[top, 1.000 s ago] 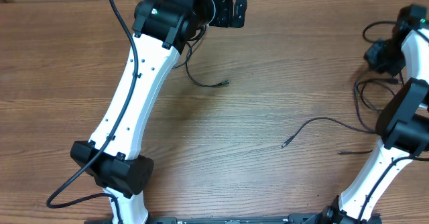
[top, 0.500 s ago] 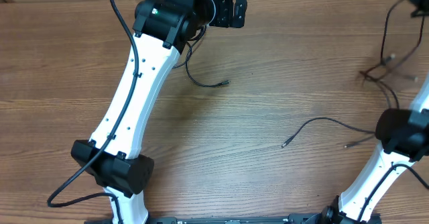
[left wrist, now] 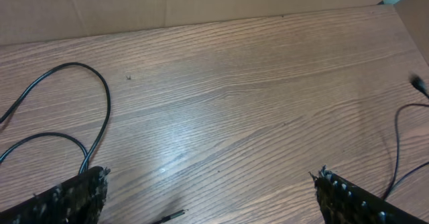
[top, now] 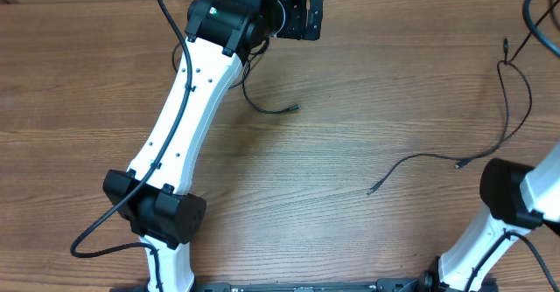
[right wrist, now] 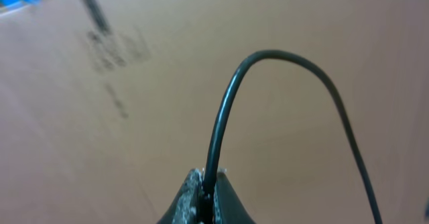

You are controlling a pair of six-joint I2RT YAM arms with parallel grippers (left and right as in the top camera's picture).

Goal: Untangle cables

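Observation:
My right gripper should next tilt its fingers down and lower the raised cable onto the right side of the table, well away from the cable by my left gripper, to release it.
Thin black cables lie in two places. One cable (top: 261, 105) curls under my left arm and ends in a small plug (top: 295, 107). In the left wrist view its loop (left wrist: 100, 96) and plug tip (left wrist: 171, 214) show. My left gripper (top: 306, 17) is open and empty, hovering over bare wood (left wrist: 211, 177). At the right, a long cable (top: 420, 156) runs from a plug (top: 372, 190), and another cable (top: 523, 100) rises toward the top right corner. My right gripper (right wrist: 209, 178) is out of the overhead view and is shut on a black cable (right wrist: 231, 83), held in the air.
The wooden table (top: 350, 73) carries both arms. A cardboard wall (left wrist: 134, 6) stands along the far edge. The right arm's base link (top: 512, 196) sits at the lower right. A thicker arm cable (top: 92, 244) loops at the lower left.
My right gripper has risen out of the overhead view with a cable, pulling the bunched cables at the right out into long strands. The left arm shifted slightly right.

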